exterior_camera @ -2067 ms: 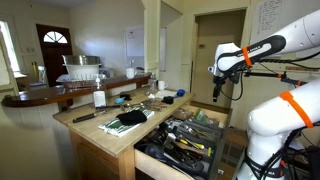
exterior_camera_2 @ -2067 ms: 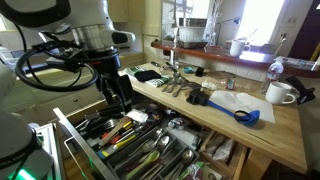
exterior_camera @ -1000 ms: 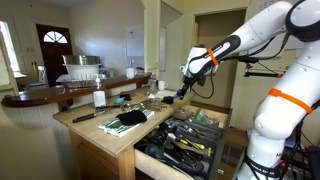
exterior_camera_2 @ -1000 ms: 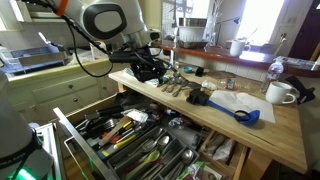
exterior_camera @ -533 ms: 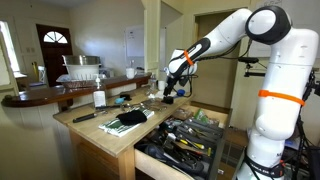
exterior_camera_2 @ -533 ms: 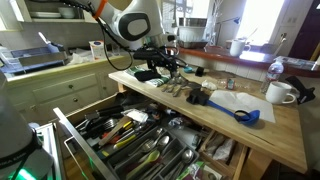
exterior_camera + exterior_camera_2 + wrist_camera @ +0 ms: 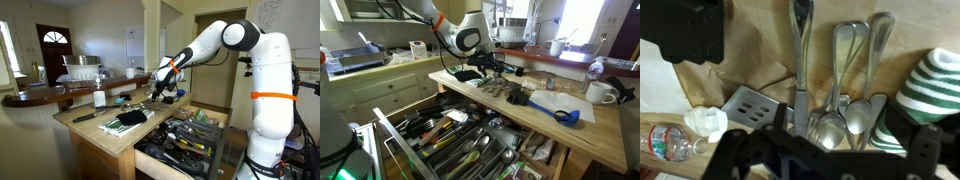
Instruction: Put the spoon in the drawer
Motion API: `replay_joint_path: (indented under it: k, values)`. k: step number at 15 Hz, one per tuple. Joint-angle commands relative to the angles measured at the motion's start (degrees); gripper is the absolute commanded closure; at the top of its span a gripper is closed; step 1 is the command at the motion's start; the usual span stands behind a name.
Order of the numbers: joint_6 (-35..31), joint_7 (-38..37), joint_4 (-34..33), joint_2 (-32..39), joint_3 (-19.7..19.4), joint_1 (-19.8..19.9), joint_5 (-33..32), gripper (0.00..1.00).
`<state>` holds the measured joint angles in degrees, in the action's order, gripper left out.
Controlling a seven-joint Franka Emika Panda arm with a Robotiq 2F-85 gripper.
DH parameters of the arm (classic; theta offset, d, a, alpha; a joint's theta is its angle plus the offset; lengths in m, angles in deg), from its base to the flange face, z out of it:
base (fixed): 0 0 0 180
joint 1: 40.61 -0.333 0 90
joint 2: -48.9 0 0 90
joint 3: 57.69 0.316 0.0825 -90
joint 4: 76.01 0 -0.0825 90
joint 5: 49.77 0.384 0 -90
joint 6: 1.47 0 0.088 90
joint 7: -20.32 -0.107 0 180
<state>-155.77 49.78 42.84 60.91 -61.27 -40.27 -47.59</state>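
Observation:
The silver spoons' bowls are between my open fingers, so I will lower my gripper forward and down, beside the knife, and close on a spoon.
Several spoons lie side by side with a knife on the wooden counter, bowls towards the camera. They also show in an exterior view. My gripper hovers just above them, open and empty, one dark finger on each side of the cutlery. It shows over the counter in both exterior views. The wide pale-wood drawer stands pulled out below the counter, full of utensils; it also shows in an exterior view.
A green-and-white striped object lies right of the spoons. A slotted spatula, crumpled paper and a water bottle lie left. A blue scoop and a white mug sit further along the counter.
The arm has swung from above the open drawer over to the counter and come down over the cutlery. The gripper stays open and empty.

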Motion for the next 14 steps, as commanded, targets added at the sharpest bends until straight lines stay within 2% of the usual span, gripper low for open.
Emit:
replay_joint_path:
  k: [1,6,7,13,14]
  values:
    - [-0.40,-0.89,-0.59,0.79,2.41,2.35,-1.10,0.00]
    - [-0.52,-0.88,-1.52,1.36,2.63,2.64,-1.04,0.00]
    - [-0.50,1.38,-1.84,1.87,4.25,3.67,2.05,0.00]
    - [-2.49,-0.49,-3.42,5.55,5.38,4.23,-0.74,0.00]
    - [-2.84,-0.51,-3.48,6.00,5.58,4.49,-0.51,0.05]
